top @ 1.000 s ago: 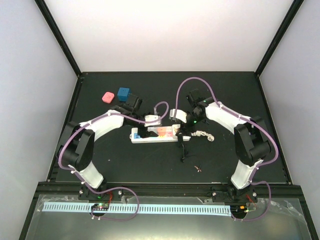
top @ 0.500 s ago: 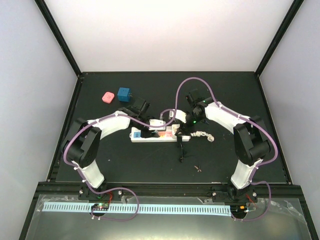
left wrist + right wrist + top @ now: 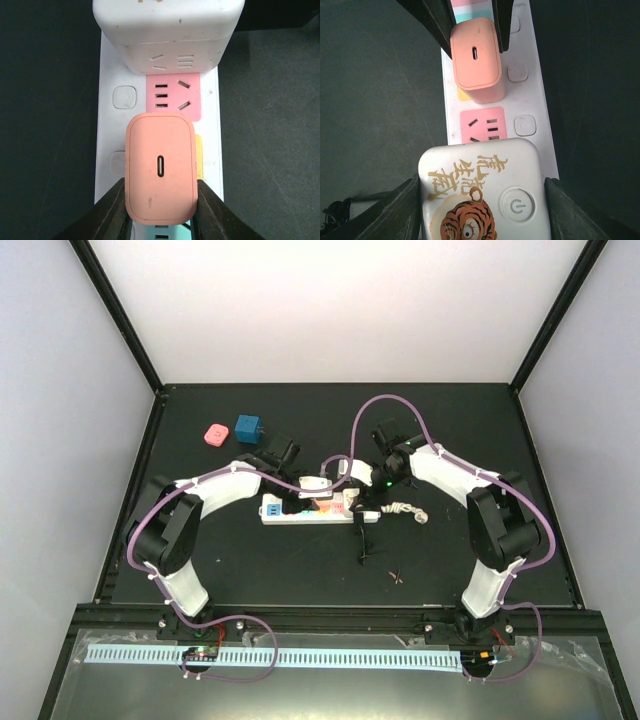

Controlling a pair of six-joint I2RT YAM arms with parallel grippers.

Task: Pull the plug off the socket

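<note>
The plug comes up in my left gripper next, goes outward and then down for release on the tabletop near the blue block, since that spot lies clear.
The socket (image 3: 107, 125) is a long white power strip lying across the middle of the black table (image 3: 285, 512). A salmon-pink plug (image 3: 160, 167) sits in it, next to a free pink outlet (image 3: 172, 95). My left gripper (image 3: 160, 200) is shut on the plug, one dark finger pressed to each of its long sides. The right wrist view shows the same plug (image 3: 476, 55) between those fingers. My right gripper (image 3: 481, 190) is shut on a separate white adapter sitting on the strip (image 3: 485, 195), which bears a tiger print and a power button. Both grippers meet over the strip (image 3: 300, 495) (image 3: 365, 495).
A pink block (image 3: 214, 433) and a blue block (image 3: 247, 427) lie at the back left. The strip's bundled white cord (image 3: 408, 510) rests to its right. A thin black cable (image 3: 364, 540) and a small dark scrap (image 3: 398, 576) lie in front.
My left gripper moved right over the strip and closed onto the pink plug. The right gripper narrowed slightly on the white adapter and stayed in place.
</note>
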